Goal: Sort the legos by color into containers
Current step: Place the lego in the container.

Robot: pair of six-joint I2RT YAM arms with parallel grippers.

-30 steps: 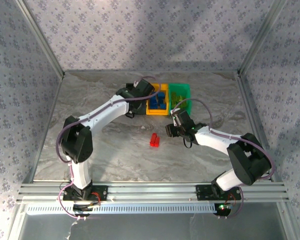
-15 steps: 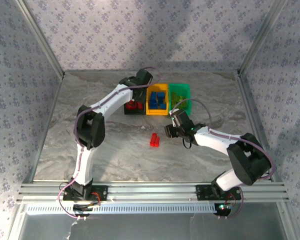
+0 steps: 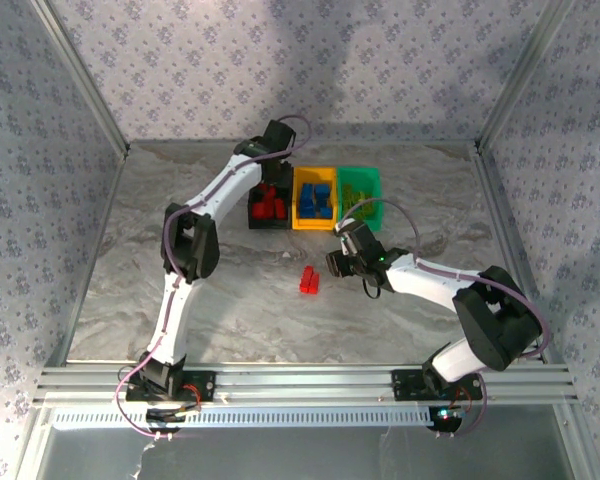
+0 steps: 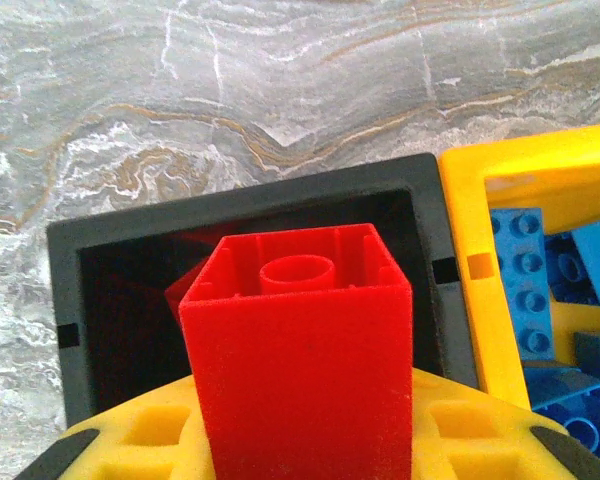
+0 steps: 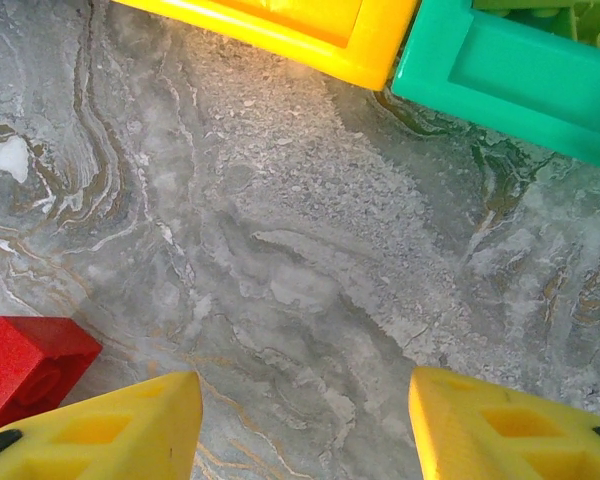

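Note:
I should next lower my left gripper and release the red lego into the black container directly below, with the other red legos.
My left gripper (image 4: 300, 445) is shut on a red lego (image 4: 300, 350) and holds it above the black bin (image 4: 250, 212), where more red legos (image 3: 270, 205) lie. From above, the left gripper (image 3: 272, 160) hangs over that bin's far edge. The orange-yellow container (image 3: 315, 198) holds blue legos (image 4: 525, 270), and the green container (image 3: 360, 190) holds yellow-green ones. A red lego stack (image 3: 308, 280) lies on the table. My right gripper (image 3: 342, 262) hovers open just right of it, over bare table, with the red lego (image 5: 30, 365) beside its left finger.
The three bins stand side by side at the table's far middle. In the right wrist view the yellow bin (image 5: 300, 30) and green bin (image 5: 510, 70) lie just beyond the gripper. Patterned walls and metal posts close in the marble table (image 3: 180, 290).
My left arm has stretched farther back, carrying the red lego over the black bin toward its far edge. The right gripper has barely shifted.

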